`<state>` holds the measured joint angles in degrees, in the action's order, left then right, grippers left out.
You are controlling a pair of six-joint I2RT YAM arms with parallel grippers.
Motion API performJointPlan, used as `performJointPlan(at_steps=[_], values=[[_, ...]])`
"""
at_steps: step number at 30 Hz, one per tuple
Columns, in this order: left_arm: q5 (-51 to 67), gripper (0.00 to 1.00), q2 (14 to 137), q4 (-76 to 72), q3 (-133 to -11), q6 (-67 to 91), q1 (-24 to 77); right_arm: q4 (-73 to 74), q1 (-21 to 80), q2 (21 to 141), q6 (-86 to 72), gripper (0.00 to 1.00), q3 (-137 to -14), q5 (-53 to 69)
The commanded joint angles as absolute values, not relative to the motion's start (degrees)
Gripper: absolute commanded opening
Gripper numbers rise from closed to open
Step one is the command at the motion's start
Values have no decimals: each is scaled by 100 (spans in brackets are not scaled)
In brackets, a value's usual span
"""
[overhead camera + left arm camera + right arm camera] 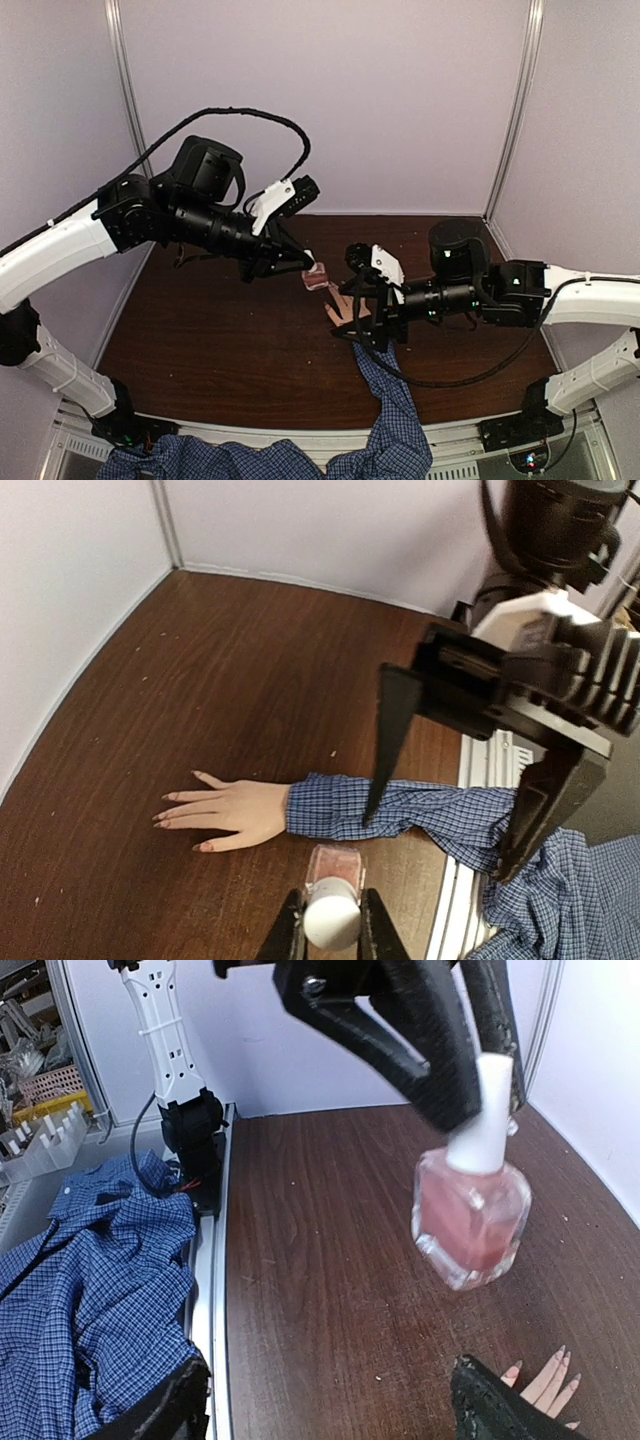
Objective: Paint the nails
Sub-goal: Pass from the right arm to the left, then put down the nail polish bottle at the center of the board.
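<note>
My left gripper should lower the bottle (335, 865) to the left in the top view and release it next. The tabletop (140, 928) beside the hand's thumb is bare below, that way.
A light-skinned hand (225, 808) in a blue checked sleeve (400, 815) lies flat on the brown table, its pinkish nails (160, 820) pointing away from the arms. My left gripper (331, 905) is shut on the white cap of a pink nail-polish bottle (335, 865), which hangs tilted in the air beside the hand. The same bottle (470, 1220) fills the upper right of the right wrist view. My right gripper (438, 848) stands open over the sleeve, with nothing between its fingers. Below it the hand's fingers, part of its back and the sleeve show.
A heap of blue checked shirt (80, 1260) lies over the metal rail (205, 1290) at the table's near edge. The left arm's base (190, 1125) stands on that rail. Pale booth walls (400, 90) close the table on three sides.
</note>
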<state>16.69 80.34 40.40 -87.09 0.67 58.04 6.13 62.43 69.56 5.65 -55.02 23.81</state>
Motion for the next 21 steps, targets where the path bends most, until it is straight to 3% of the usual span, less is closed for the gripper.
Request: performJointPlan(at_steps=[1, 8, 13, 21], values=[[983, 0, 7950, 3778, -8591, 576, 5402, 458, 6170, 6643, 444, 85, -5284, 2079], [110, 0, 7993, 3216, -7834, 1144, 4812, 639, 6054, 6204, 286, 99, -4990, 1152], [-714, 0, 7990, 2503, -7201, 1238, 4752, 856, 5823, 5930, 92, 100, -4821, 931], [-747, 0, 8514, 1852, -6760, 1396, 4433, 842, 5531, 5537, -246, 100, -4477, 852]])
